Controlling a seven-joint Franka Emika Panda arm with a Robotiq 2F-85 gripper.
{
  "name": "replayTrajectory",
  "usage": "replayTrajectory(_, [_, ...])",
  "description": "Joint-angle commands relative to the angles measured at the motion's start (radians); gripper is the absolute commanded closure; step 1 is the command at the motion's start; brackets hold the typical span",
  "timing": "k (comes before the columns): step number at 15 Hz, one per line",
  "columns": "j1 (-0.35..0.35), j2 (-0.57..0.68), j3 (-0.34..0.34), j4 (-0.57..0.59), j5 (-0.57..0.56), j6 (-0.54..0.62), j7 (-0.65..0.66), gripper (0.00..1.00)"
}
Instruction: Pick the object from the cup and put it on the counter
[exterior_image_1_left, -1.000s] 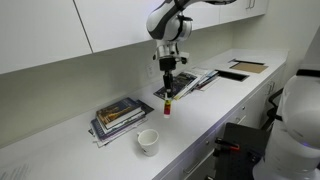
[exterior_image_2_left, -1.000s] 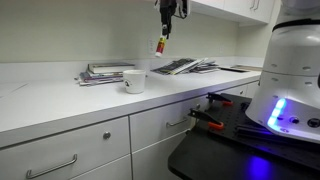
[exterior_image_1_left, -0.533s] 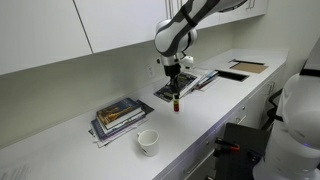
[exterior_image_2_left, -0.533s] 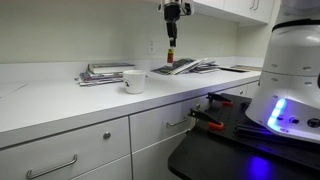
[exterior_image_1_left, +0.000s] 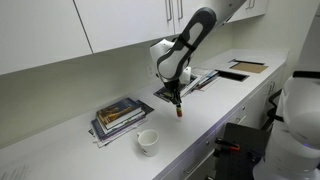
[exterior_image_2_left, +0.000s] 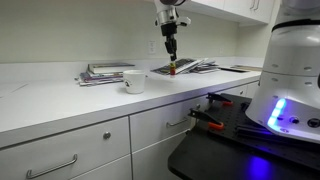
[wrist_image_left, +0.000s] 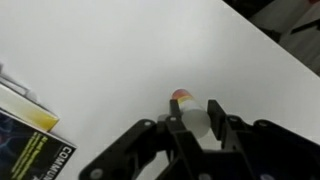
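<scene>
My gripper tilts, moves down to the bare white counter and releases the object there next, since that spot lies just below, clear of the cup (exterior_image_1_left: 148, 141) and books.
My gripper (exterior_image_1_left: 176, 102) is shut on the object (exterior_image_1_left: 179, 111), a small white tube with a yellow and red label, and holds it upright, close over the white counter (exterior_image_1_left: 215, 115). In an exterior view the gripper (exterior_image_2_left: 171, 55) holds the object (exterior_image_2_left: 172, 67) just above the counter (exterior_image_2_left: 60, 97). In the wrist view the object (wrist_image_left: 186, 105) sits between my fingers (wrist_image_left: 197, 120) above the counter (wrist_image_left: 120, 50). The white cup (exterior_image_1_left: 148, 141) stands to the side of the gripper on the counter and also shows in an exterior view (exterior_image_2_left: 134, 81).
A stack of books (exterior_image_1_left: 121, 116) lies near the cup, also seen in an exterior view (exterior_image_2_left: 103, 73). Open magazines (exterior_image_1_left: 195, 83) lie behind the gripper. A tablet-like board (exterior_image_1_left: 247, 68) lies further along. A book corner (wrist_image_left: 30, 140) shows in the wrist view.
My gripper has moved down and away from the cup with the object, from well above the counter to just over it.
</scene>
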Motion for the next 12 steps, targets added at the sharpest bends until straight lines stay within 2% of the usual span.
replayTrajectory(1, [0.006, 0.031, -0.004, 0.015, -0.033, 0.026, 0.050, 0.90])
replayTrajectory(2, [0.006, 0.035, -0.002, 0.015, -0.085, 0.042, 0.096, 0.90])
replayTrajectory(6, [0.022, 0.041, 0.007, 0.011, -0.438, 0.075, 0.341, 0.90])
replayTrajectory(12, [0.071, 0.141, 0.028, 0.016, -0.699, 0.038, 0.526, 0.90])
